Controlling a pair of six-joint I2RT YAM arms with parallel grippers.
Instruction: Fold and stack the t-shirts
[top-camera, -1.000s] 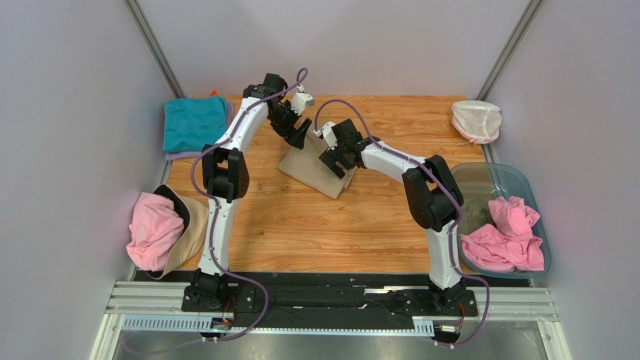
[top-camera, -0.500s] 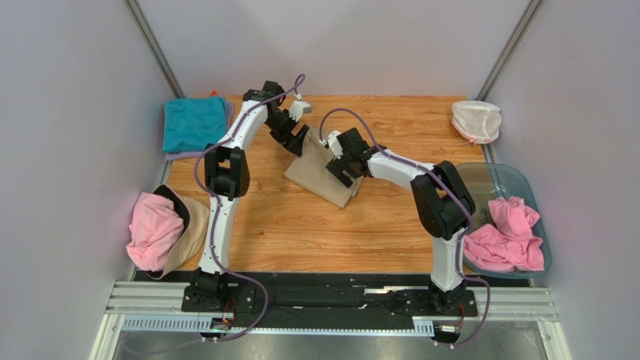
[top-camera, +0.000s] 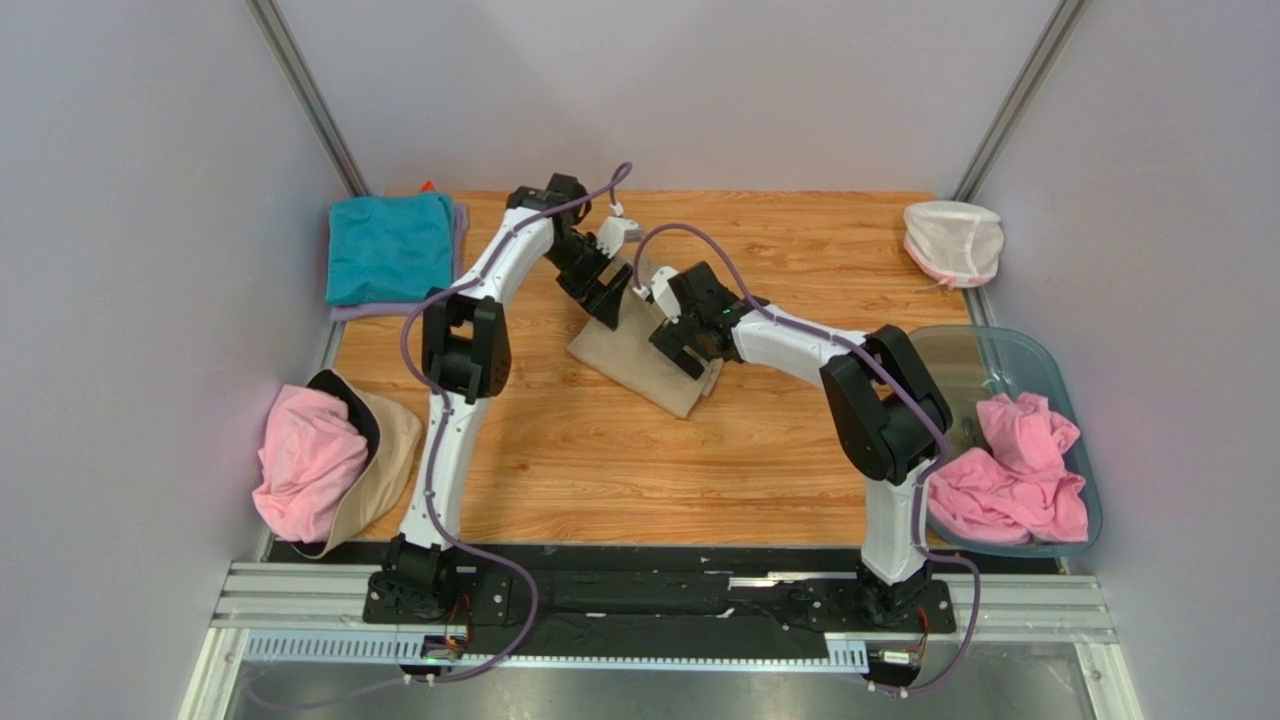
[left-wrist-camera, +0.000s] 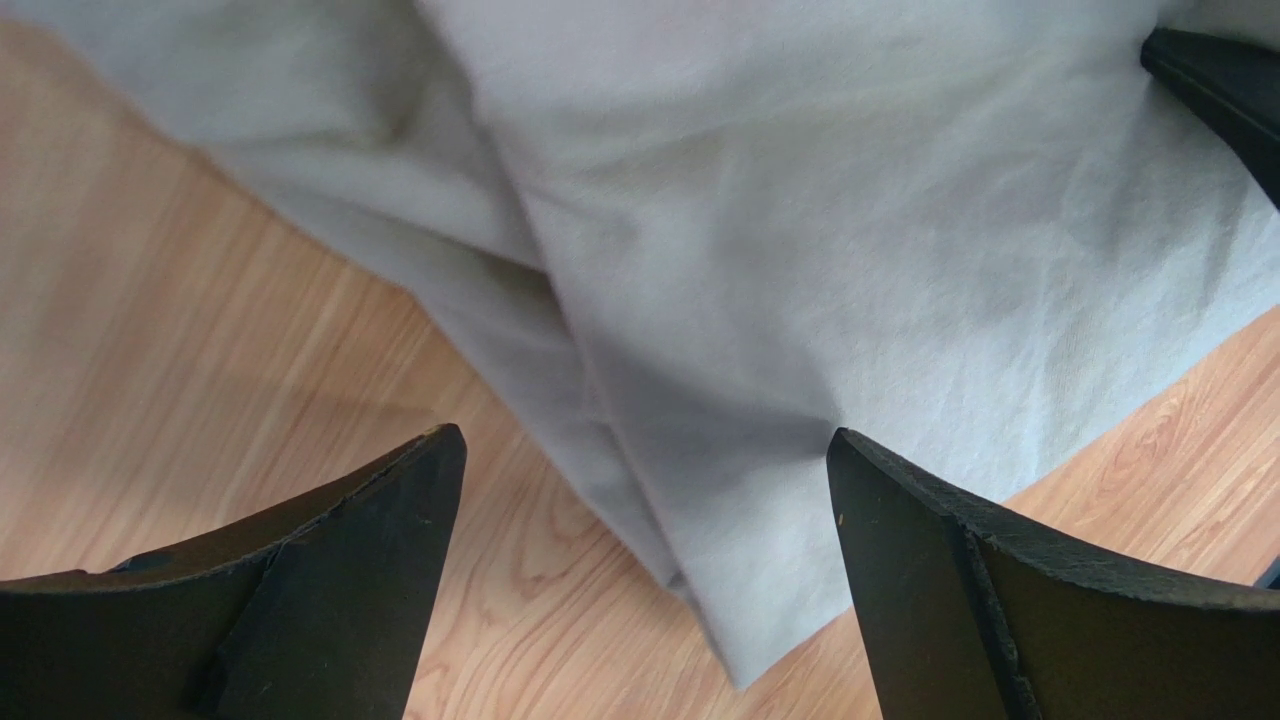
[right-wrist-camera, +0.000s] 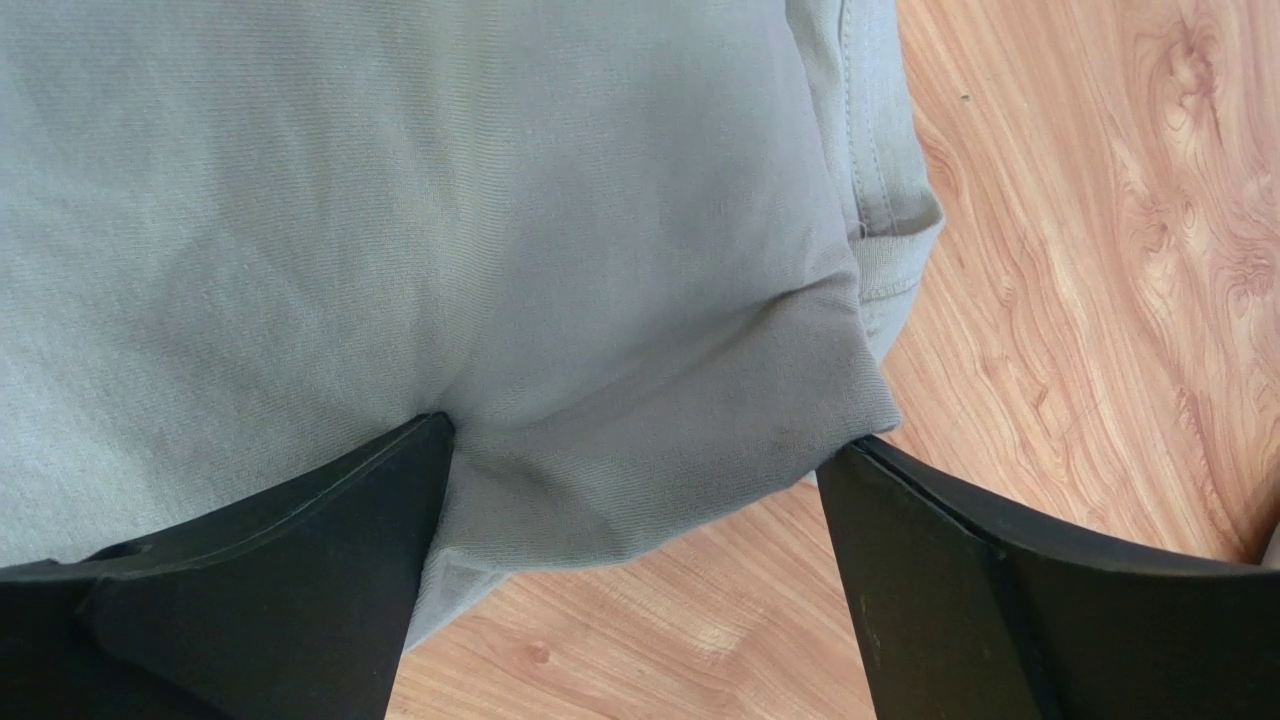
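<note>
My left gripper needs to move next toward my right gripper and back, further onto the folded tan t-shirt (top-camera: 628, 357), because one finger's end is still over wood.
A folded tan t-shirt (top-camera: 628, 357) lies on the wooden table at mid-back; it looks greyish in the wrist views. My left gripper (top-camera: 613, 285) hangs open over its far edge, with a folded corner of the cloth (left-wrist-camera: 781, 570) between the spread fingers. My right gripper (top-camera: 681, 333) stands open over the shirt's right end, its fingers either side of a bunched corner (right-wrist-camera: 661, 435), the left finger touching the cloth. A folded teal t-shirt (top-camera: 388, 248) rests on a lilac one (top-camera: 358, 311) at back left. Pink t-shirts lie at the left edge (top-camera: 308, 458) and in the tub (top-camera: 1010, 480).
A clear bluish tub (top-camera: 962, 360) stands at the right edge. A white net pouch (top-camera: 953, 240) sits at the back right corner. A tan fabric basket with a black lining holds the left pink shirt. One tip of the right gripper's fingers (left-wrist-camera: 1217, 75) shows in the left wrist view.
The left gripper has come lower, and both grippers are closer together over the tan shirt: the left moved right and nearer, the right slid slightly nearer. Both stayed open.
</note>
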